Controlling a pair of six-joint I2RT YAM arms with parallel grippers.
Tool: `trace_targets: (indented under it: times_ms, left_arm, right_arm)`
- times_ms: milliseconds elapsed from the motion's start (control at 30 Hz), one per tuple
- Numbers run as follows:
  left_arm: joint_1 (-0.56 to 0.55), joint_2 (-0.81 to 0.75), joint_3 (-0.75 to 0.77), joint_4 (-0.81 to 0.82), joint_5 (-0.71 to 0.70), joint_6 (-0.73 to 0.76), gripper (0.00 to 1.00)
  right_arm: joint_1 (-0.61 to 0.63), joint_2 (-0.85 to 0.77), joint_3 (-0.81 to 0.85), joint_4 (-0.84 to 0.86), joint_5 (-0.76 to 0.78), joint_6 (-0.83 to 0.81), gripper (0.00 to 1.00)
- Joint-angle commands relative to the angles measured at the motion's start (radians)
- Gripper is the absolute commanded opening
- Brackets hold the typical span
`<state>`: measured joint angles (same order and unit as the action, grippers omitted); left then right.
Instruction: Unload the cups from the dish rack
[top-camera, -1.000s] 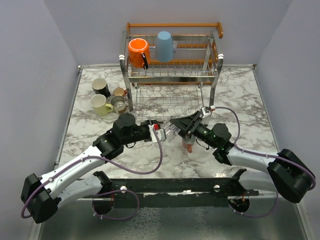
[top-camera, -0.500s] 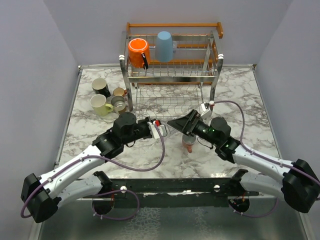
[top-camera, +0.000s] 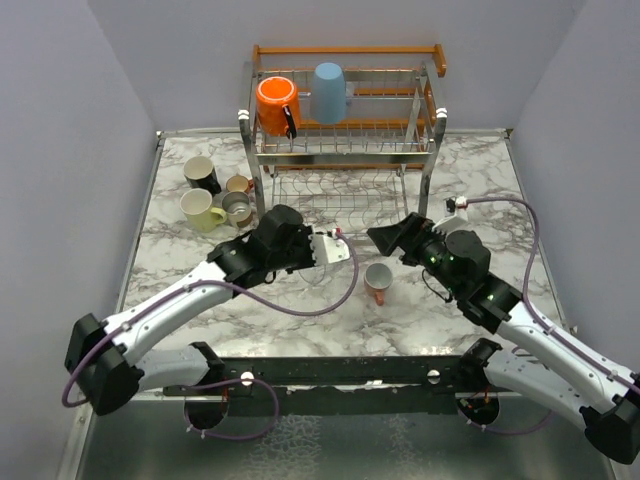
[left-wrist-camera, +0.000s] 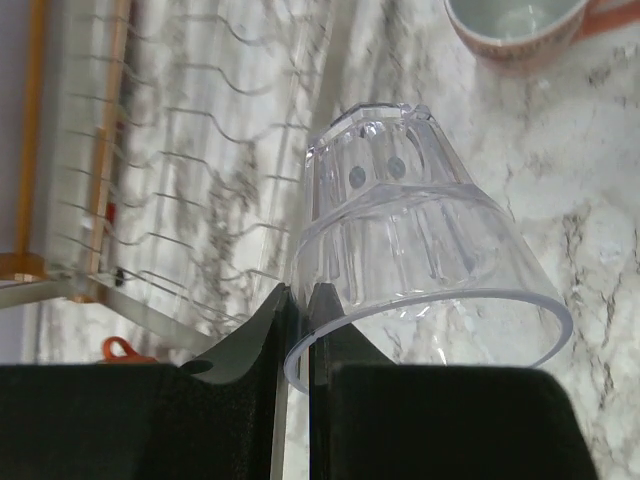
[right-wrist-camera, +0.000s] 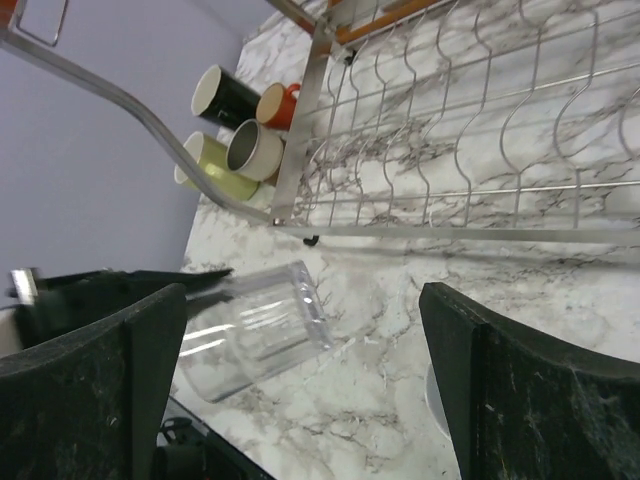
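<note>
My left gripper shifts toward the pink cup (top-camera: 378, 281) next, then lowers the clear glass (top-camera: 338, 250) onto the empty marble beside the cup.
My left gripper (top-camera: 325, 247) is shut on the rim of the clear glass (top-camera: 338, 250), holding it tilted above the table in front of the dish rack (top-camera: 345, 150). In the left wrist view the fingers (left-wrist-camera: 298, 305) pinch the glass (left-wrist-camera: 420, 240) wall. My right gripper (top-camera: 385, 236) is open and empty, just right of the glass (right-wrist-camera: 255, 330). A pink cup (top-camera: 378, 281) stands upright on the table below. The bright orange mug (top-camera: 275, 105) and light blue cup (top-camera: 328, 92) sit on the rack's upper tier.
Black (top-camera: 201, 173), small orange-red (top-camera: 238, 184), pale yellow (top-camera: 200, 210) and tan (top-camera: 237, 208) cups stand on the marble table (top-camera: 480, 200) left of the rack. The rack's lower tier (right-wrist-camera: 480, 130) holds no cups. Grey walls enclose the table on three sides.
The right gripper has let go of the glass and drawn back to the right. The left gripper has moved right with the glass. The pink cup now shows uncovered.
</note>
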<state>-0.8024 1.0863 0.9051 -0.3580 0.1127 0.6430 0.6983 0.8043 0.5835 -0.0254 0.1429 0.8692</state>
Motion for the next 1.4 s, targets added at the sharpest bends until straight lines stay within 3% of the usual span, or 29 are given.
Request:
trace_targets:
  times_ms: [0,133,467,767,867,1067,1133,1367]
  left_arm:
    - [-0.005,0.155,0.087,-0.211,-0.036,0.021,0.0]
    - [-0.022,0.25,0.136,-0.26,-0.088,0.044,0.0]
    - [-0.182,0.458,0.288,-0.417,-0.218,0.093,0.0]
    - [-0.207,0.647,0.426,-0.507,-0.275,0.088,0.02]
    - [-0.212,0.663,0.445,-0.512,-0.271,0.085,0.13]
    - [-0.221,0.647,0.481,-0.479,-0.264,0.085,0.69]
    - [-0.221,0.631,0.487,-0.456,-0.262,0.082,0.74]
    - [-0.218,0.551,0.461,-0.36,-0.233,0.085,0.74]
  right_arm:
    - [-0.002,-0.012,0.083,-0.14,0.149,-0.076,1.0]
    - [-0.003,-0.001,0.14,-0.202,0.208,-0.114,1.0]
    - [-0.002,-0.025,0.169,-0.242,0.336,-0.203,1.0]
    - [-0.002,-0.086,0.139,-0.292,0.497,-0.187,1.0]
    - [-0.002,-0.113,0.115,-0.276,0.497,-0.184,1.0]
    - [-0.003,-0.128,0.113,-0.276,0.499,-0.19,1.0]
    - [-0.002,-0.133,0.111,-0.277,0.501,-0.188,1.0]
    - [-0.002,-0.145,0.105,-0.278,0.505,-0.183,1.0]
